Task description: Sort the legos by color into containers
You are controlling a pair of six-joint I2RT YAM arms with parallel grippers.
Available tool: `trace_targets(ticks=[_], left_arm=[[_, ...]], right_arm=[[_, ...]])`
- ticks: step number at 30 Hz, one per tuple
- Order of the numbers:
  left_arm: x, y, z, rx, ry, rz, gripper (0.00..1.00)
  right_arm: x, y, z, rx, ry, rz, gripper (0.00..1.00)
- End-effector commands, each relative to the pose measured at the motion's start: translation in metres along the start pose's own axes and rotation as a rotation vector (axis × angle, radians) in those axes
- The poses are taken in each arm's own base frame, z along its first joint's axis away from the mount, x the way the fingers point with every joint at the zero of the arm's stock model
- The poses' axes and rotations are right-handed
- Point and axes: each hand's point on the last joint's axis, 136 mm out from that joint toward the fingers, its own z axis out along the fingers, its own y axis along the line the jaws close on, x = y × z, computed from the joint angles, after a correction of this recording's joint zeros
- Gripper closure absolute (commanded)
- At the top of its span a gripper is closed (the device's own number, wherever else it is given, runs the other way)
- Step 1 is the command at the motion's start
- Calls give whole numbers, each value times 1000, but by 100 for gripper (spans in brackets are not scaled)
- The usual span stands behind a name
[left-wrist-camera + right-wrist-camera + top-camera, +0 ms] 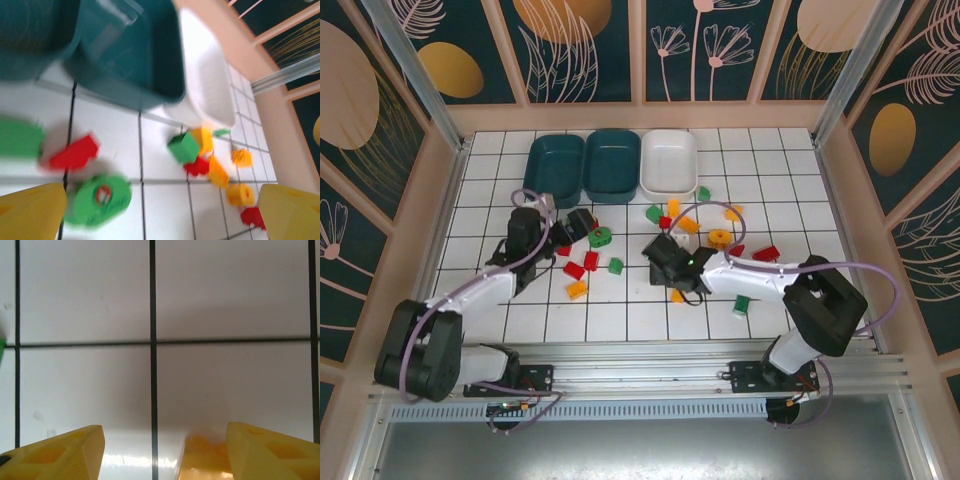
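Observation:
The orange lego (677, 296) (204, 462) is off-center by one finger, so my right gripper should move down and sideways next until the lego is midway between its open fingers.
Red, green and orange legos lie scattered across the white tiled floor (620, 310). My left gripper (582, 225) (162, 202) is open wide above a bare tile, with a round green lego (600, 237) (97, 199) just inside its left finger. A red lego (75, 152) lies beyond it. My right gripper (660, 252) (165, 435) is open low over the tiles, and an orange lego (207, 457) rests on the floor against its right finger. Two teal containers (554, 168) (613, 165) and a white container (669, 162) stand in a row at the back.
A cluster of a green cube (183, 146), a red brick (197, 166) and orange bricks (217, 172) lies ahead of the left gripper near the white tub (205, 85). More bricks sit at the right (766, 253) (741, 305). Wooden walls frame the floor.

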Motion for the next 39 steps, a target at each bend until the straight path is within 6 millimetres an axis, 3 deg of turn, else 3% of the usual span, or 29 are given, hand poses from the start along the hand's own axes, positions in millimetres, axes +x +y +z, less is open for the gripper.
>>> trace_targets(ticks=[1, 6, 13, 23, 27, 32, 35, 39], left_arm=[[-15, -23, -21, 84, -88, 23, 2], [-5, -19, -37, 67, -81, 37, 1], [5, -14, -46, 72, -76, 29, 1], [5, -7, -33, 25, -43, 28, 1], [6, 2, -20, -16, -10, 32, 2], [9, 8, -4, -40, 37, 24, 2], [10, 12, 3, -58, 52, 27, 3], [8, 19, 6, -100, 53, 32, 6]], right_arm=[[20, -13, -2, 65, 8, 96, 34], [39, -15, 3, 134, 24, 87, 35], [34, -37, -10, 230, -64, 109, 36], [36, -45, 4, 173, -22, 136, 38], [38, -42, 15, 123, 8, 134, 53], [20, -40, 17, 97, -12, 127, 76], [-2, -34, 8, 82, -61, 102, 80], [-65, -29, -8, 55, -175, 83, 82]])
